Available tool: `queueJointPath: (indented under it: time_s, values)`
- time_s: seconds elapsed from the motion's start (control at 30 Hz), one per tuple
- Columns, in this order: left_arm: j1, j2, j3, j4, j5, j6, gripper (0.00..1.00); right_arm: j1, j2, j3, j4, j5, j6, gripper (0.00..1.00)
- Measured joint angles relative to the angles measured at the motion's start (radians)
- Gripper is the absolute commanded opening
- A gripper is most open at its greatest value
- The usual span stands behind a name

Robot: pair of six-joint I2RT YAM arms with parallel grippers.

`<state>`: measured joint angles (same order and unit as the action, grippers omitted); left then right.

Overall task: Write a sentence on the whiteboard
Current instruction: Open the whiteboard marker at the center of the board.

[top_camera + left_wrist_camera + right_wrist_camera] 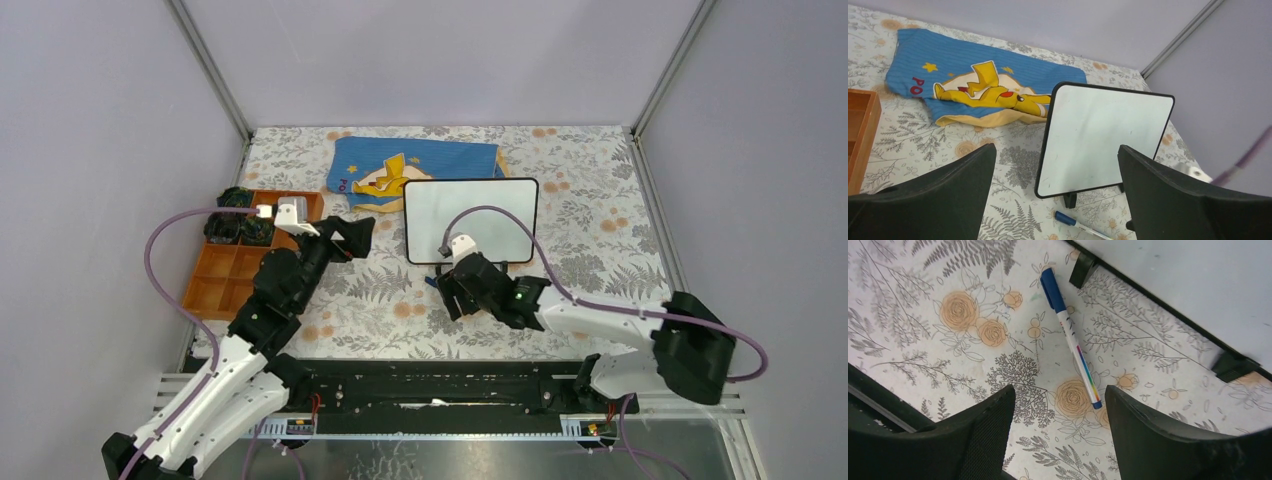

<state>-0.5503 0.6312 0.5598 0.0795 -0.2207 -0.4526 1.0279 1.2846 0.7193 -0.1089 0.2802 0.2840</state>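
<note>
The marker is lying flat on the cloth below my right gripper, so next I will lower this gripper onto the marker's white body at the rainbow stripe (1080, 355), with a finger on each side of it.
The whiteboard (470, 220) stands upright on little black feet at the table's middle. Its white face (1103, 140) is blank, with only faint smudges, and no sentence shows on it. A blue-capped white marker (1070, 335) lies flat on the flowered cloth just in front of the board's near edge (1198, 285). My right gripper (1060, 392) hovers over the marker's tail end, open, with nothing between its fingers. The left gripper (1057, 147) stands wide open left of the board, pointing at it and empty, and the marker (1080, 225) lies below it.
A blue cloth with a yellow cartoon figure (415, 165) lies behind the board. An orange compartment tray (240, 265) holding dark objects sits at the left edge, beside my left arm. Grey walls and metal posts close in the table.
</note>
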Motion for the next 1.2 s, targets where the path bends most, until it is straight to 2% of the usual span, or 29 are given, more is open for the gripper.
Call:
queueJointPath:
  time_s: [0.23, 0.43, 0.8, 0.93, 1.1, 1.2]
  values:
    - [0.0, 0.025, -0.005, 0.002, 0.021, 0.006, 0.99, -0.064, 0.171, 0.05, -0.011, -0.112, -0.02, 0.63]
    - [0.0, 0.057, 0.014, 0.002, 0.069, 0.014, 0.99, -0.119, 0.227, 0.097, -0.015, -0.151, -0.029, 0.6]
    - [0.0, 0.056, 0.014, 0.002, 0.098, 0.016, 0.99, -0.132, 0.327, 0.114, -0.023, -0.194, 0.002, 0.52]
    - [0.0, 0.056, 0.014, 0.002, 0.101, 0.017, 0.99, -0.133, 0.332, 0.114, -0.024, -0.194, 0.031, 0.44]
    - [0.0, 0.056, 0.014, 0.002, 0.102, 0.017, 0.99, -0.134, 0.332, 0.114, -0.035, -0.193, 0.085, 0.29]
    - [0.0, 0.056, 0.014, 0.002, 0.103, 0.017, 0.99, -0.134, 0.332, 0.115, -0.045, -0.193, 0.123, 0.29]
